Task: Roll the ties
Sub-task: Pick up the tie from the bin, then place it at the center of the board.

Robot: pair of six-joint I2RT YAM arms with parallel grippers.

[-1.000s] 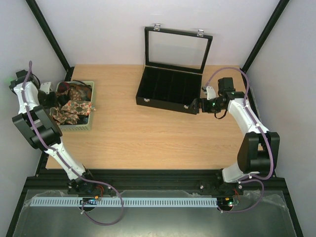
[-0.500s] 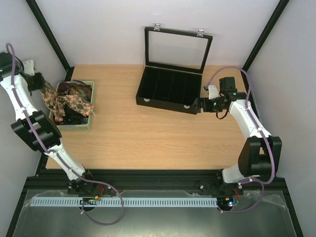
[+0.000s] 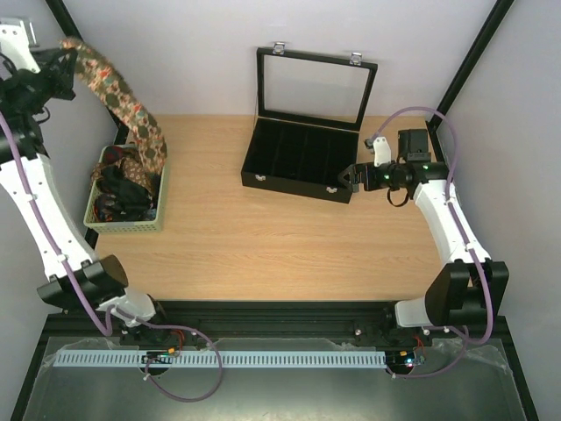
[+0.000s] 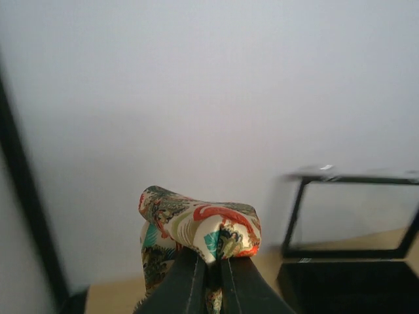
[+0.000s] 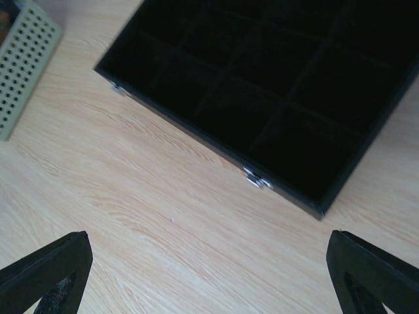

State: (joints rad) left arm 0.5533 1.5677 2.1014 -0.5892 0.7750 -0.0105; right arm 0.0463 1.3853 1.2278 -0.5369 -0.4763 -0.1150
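The part of the tabletop beside the basket is bare. My left gripper should go down and to the right in the top view to release the tie (image 3: 123,101) there.
My left gripper (image 3: 63,54) is raised high at the far left and shut on a brown-tan paisley tie (image 3: 123,101). The tie hangs down from the jaws into a green basket (image 3: 127,224) where other dark and reddish ties (image 3: 118,189) lie. In the left wrist view the tie's fold (image 4: 203,226) bulges over the closed fingertips (image 4: 186,278). My right gripper (image 3: 353,178) is open and empty, low over the table by the black case's front right corner. In the right wrist view its fingertips (image 5: 46,275) stand wide apart.
The black compartmented case (image 3: 302,158) stands at the back centre with its glass lid (image 3: 316,88) upright; it also shows in the right wrist view (image 5: 275,98). Black frame posts (image 3: 88,61) rise at both back corners. The basket corner (image 5: 19,72) shows in the right wrist view.
My left gripper has risen from the basket up and back, pulling the paisley tie out so that it hangs long. My right gripper has shifted slightly up and back near the case.
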